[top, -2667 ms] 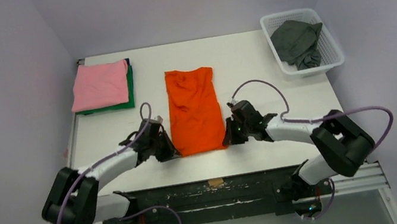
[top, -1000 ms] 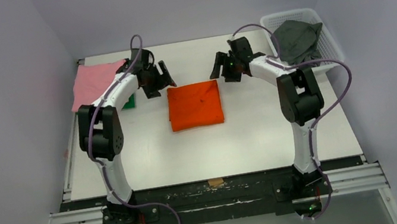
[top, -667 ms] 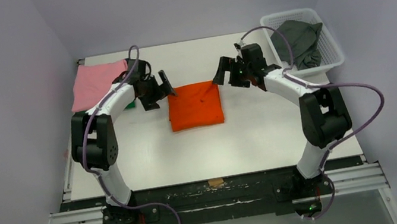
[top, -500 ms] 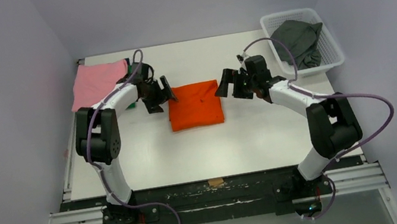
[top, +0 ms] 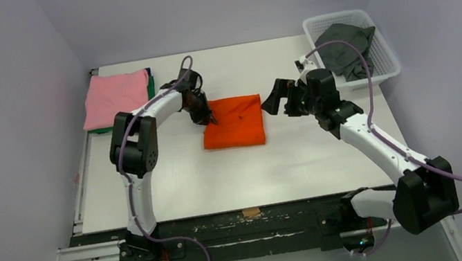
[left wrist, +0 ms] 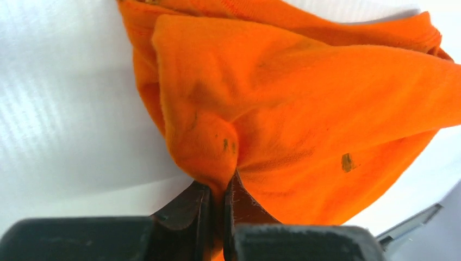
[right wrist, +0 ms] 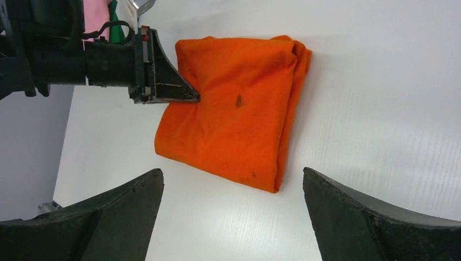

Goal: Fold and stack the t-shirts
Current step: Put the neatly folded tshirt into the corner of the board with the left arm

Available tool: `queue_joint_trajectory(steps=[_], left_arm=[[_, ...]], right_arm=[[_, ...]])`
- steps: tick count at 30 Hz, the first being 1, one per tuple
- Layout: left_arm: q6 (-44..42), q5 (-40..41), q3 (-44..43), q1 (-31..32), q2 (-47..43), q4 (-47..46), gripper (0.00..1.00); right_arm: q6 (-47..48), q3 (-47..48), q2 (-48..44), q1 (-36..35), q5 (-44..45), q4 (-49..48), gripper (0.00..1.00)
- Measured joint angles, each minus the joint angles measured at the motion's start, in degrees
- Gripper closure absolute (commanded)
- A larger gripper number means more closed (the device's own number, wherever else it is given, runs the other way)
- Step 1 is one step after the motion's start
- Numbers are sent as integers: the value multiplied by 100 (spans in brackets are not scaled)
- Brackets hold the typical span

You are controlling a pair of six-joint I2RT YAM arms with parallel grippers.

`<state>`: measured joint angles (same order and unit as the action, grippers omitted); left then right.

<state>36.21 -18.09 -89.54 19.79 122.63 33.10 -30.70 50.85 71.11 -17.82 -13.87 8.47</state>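
Observation:
The pink t-shirt topping the stack lies left of my left gripper in the top view, so next my left gripper needs to lift, cross over the pink t-shirt and release the orange t-shirt from above.
A folded bright orange t-shirt lies mid-table, also seen in the right wrist view and close up in the left wrist view. My left gripper is shut on the orange t-shirt's left edge, a pinch of cloth squeezed between its fingertips. My right gripper hovers just right of the shirt, open and empty. A folded pink t-shirt lies on a green one at the back left. A dark grey t-shirt sits crumpled in the basket.
The white mesh basket stands at the back right corner. The white table runs to the near edge, where both arm bases are bolted. Grey walls close in on both sides.
The left gripper has closed on the orange shirt's left edge and the shirt has shifted slightly right. The right arm drew back toward the near right, its jaws widening.

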Motion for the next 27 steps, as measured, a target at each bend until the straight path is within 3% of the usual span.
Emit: queue_joint_trajectory(steps=[7, 15, 27], left_arm=[[-352, 1532, -1069, 483, 286, 1001, 100], [-1661, 3967, -1915, 350, 260, 1757, 100], [-3613, 5204, -2653, -595, -186, 2081, 100]], right_arm=[[186, -76, -634, 0, 525, 393, 1], [356, -306, -1386, 0, 1058, 439, 1], [374, -450, -1600, 0, 1602, 444, 1]])
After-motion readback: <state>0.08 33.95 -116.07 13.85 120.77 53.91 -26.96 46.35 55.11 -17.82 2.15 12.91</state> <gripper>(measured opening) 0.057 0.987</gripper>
